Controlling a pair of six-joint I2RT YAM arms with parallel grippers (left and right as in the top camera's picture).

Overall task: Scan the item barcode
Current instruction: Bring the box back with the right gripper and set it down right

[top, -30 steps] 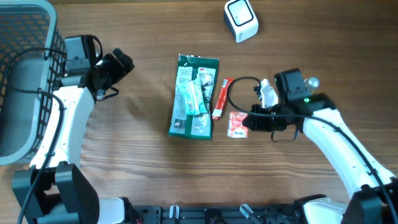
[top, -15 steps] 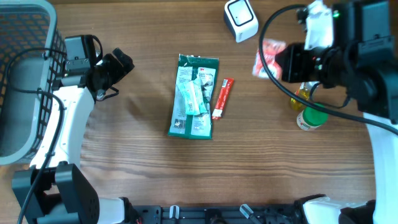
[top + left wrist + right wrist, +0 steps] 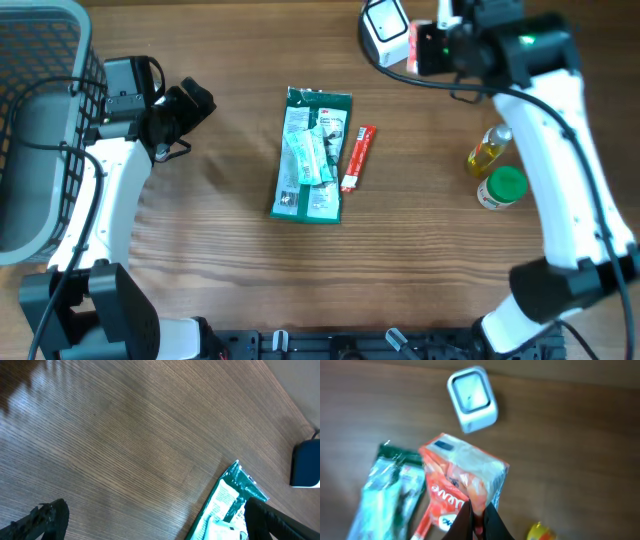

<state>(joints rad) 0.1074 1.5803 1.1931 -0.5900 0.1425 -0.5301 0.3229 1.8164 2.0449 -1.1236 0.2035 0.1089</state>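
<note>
My right gripper sweeps over the scanner window next. It then moves back and down to release the packet [image 3: 412, 45] between sachet and yellow bottle, where the wood lies bare.
A small red-orange snack packet [image 3: 457, 477] hangs pinched by one edge in my shut right gripper [image 3: 479, 512]. In the overhead view the right gripper [image 3: 432, 46] holds the packet [image 3: 412, 45] above the table's far edge, right beside the white barcode scanner [image 3: 383, 27]. The right wrist view has the scanner [image 3: 471, 396] just beyond the packet, window facing up. At the left, my left gripper [image 3: 196, 100] stands open over bare wood, its dark fingers [image 3: 45, 519] wide apart with nothing between them.
A green flat package [image 3: 313, 155] and a red stick sachet [image 3: 358, 157] lie mid-table. A yellow bottle [image 3: 487, 150] and a green-lidded jar [image 3: 500, 187] stand at the right. A grey plastic basket [image 3: 60, 40] fills the far left.
My right arm lifted the packet off the table beside the red sachet and carried it up and back to the scanner. The bottle and jar came into view. The left arm stayed still.
</note>
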